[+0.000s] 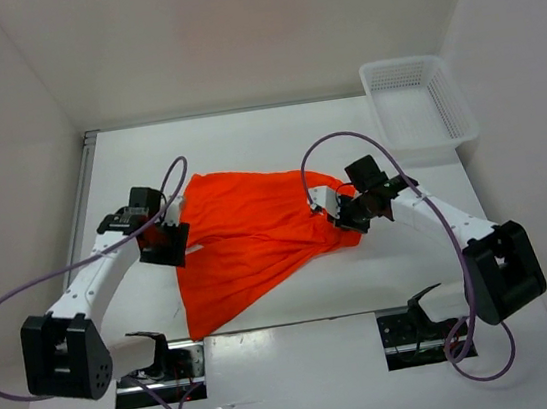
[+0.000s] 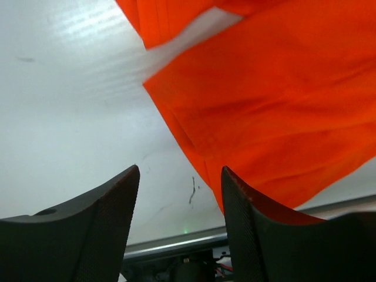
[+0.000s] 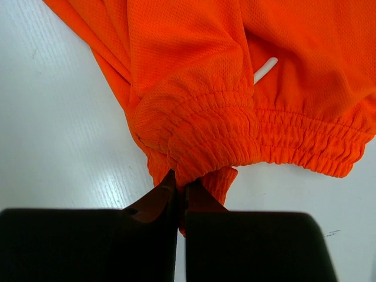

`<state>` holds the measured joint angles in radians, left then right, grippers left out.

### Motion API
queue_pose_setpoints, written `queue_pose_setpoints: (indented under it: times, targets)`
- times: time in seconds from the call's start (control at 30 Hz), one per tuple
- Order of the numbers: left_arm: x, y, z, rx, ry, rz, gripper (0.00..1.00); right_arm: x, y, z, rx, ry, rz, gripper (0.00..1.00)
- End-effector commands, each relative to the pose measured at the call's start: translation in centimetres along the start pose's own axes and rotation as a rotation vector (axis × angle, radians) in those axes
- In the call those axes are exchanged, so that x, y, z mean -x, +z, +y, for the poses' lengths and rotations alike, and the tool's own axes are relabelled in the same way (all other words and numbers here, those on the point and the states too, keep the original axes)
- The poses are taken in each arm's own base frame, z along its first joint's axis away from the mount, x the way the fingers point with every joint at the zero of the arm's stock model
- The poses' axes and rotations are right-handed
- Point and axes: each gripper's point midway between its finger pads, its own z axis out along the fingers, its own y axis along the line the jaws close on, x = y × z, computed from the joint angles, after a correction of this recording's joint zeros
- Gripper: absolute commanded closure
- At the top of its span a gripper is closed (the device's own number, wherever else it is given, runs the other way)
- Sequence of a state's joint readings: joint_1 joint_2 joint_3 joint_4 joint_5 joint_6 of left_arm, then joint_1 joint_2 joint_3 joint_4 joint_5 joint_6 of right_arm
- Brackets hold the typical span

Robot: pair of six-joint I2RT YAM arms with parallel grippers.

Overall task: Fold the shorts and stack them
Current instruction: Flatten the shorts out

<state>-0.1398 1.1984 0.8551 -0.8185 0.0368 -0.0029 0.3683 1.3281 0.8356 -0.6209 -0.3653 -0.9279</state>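
I will next move my left gripper down and toward the right in the top view, onto the shorts' layered corner, which lies beyond my open, empty fingers.
The bright orange shorts (image 1: 253, 237) lie spread and partly folded across the middle of the white table, one corner reaching the near edge. My left gripper (image 1: 170, 242) sits at their left edge with its jaws open; in the left wrist view the orange fabric (image 2: 276, 106) lies beyond and right of the empty fingers (image 2: 106, 217). My right gripper (image 1: 348, 217) is at the right end, shut on the gathered elastic waistband (image 3: 235, 138). A bit of white drawstring (image 3: 265, 70) shows there.
A white plastic basket (image 1: 420, 104) stands at the back right corner of the table. White walls close in the left, back and right sides. A metal rail (image 1: 300, 327) runs along the near table edge by the arm bases.
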Motion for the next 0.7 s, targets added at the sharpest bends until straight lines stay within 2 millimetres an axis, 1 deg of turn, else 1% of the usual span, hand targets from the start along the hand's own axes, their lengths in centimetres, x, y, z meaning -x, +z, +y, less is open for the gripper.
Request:
queue_pose_setpoints:
  times: [0.0, 0.03, 0.07, 0.1, 0.13, 0.17, 0.2, 0.23, 0.27, 0.3, 0.33, 0.37, 0.4, 0.47, 0.5, 0.57, 0.6, 0.63, 0.67]
  targets:
    - [2.0, 0.3, 0.0, 0.012, 0.024, -0.014, 0.36, 0.7, -0.6, -1.8, -0.069, -0.054, -0.014, 1.00]
    - [1.5, 0.3, -0.6, 0.002, 0.047, 0.008, 0.36, 0.7, -0.6, -1.8, -0.069, -0.054, -0.014, 1.00]
    - [0.6, 0.6, -1.3, -0.018, 0.064, 0.039, 0.36, 0.6, -0.7, -1.9, -0.075, -0.054, -0.007, 1.00]
    - [0.4, 0.3, -1.9, -0.026, 0.087, 0.040, 0.36, 0.6, -0.7, -1.9, -0.075, -0.054, -0.007, 1.00]
    - [-0.3, 0.3, -3.1, -0.053, 0.128, 0.053, 0.36, 0.6, -0.7, -1.9, -0.075, -0.054, -0.007, 1.00]
    - [-0.6, 0.3, -3.5, -0.060, 0.147, 0.065, 0.36, 0.5, -0.5, -1.9, -0.068, -0.051, -0.001, 1.00]
    - [-1.8, 0.8, -3.8, -0.066, 0.164, 0.096, 0.36, 0.5, -0.4, -1.9, -0.068, -0.051, -0.001, 1.00]
    - [-2.4, 1.0, -3.7, -0.048, 0.178, 0.114, 0.36, 0.3, -0.2, -1.8, -0.061, -0.047, 0.004, 1.00]
    - [-2.8, 1.4, -3.4, -0.012, 0.208, 0.120, 0.36, 0.7, -0.4, -2.2, -0.075, -0.054, -0.007, 1.00]
    - [-2.9, 1.9, -3.2, 0.011, 0.225, 0.113, 0.34, 0.6, -0.2, -2.2, -0.068, -0.051, -0.001, 1.00]
    - [-4.3, 2.7, -3.0, 0.030, 0.245, 0.143, 0.34, 0.5, -0.2, -2.3, -0.074, -0.050, 0.006, 1.00]
    - [-4.5, 3.2, -2.9, 0.063, 0.284, 0.136, 0.34, 0.7, -0.2, -2.5, -0.083, -0.045, -0.001, 1.00]
    - [-3.3, 3.9, -3.1, 0.080, 0.297, 0.065, 0.33, 0.5, 0.0, -2.4, -0.075, -0.042, 0.005, 1.00]
    - [-2.1, 5.0, -2.6, 0.132, 0.305, 0.004, 0.33, 0.8, -0.1, -2.7, -0.083, -0.036, -0.002, 1.00]
    - [-0.6, 5.7, -2.1, 0.175, 0.300, -0.039, 0.33, 1.1, -0.3, -2.9, -0.091, -0.030, -0.009, 1.00]
    - [0.8, 5.6, -2.3, 0.184, 0.296, -0.068, 0.35, 1.0, -0.3, -2.7, -0.084, -0.018, -0.004, 1.00]
    - [2.2, 5.2, -2.8, 0.165, 0.291, -0.106, 0.35, 1.1, -0.3, -2.6, -0.078, -0.018, -0.011, 1.00]
    - [2.6, 5.0, -2.9, 0.164, 0.290, -0.115, 0.36, 1.1, -0.3, -2.6, -0.078, -0.018, -0.011, 1.00]
    - [2.2, 5.2, -3.0, 0.157, 0.293, -0.095, 0.37, 1.1, -0.3, -2.6, -0.078, -0.018, -0.011, 1.00]
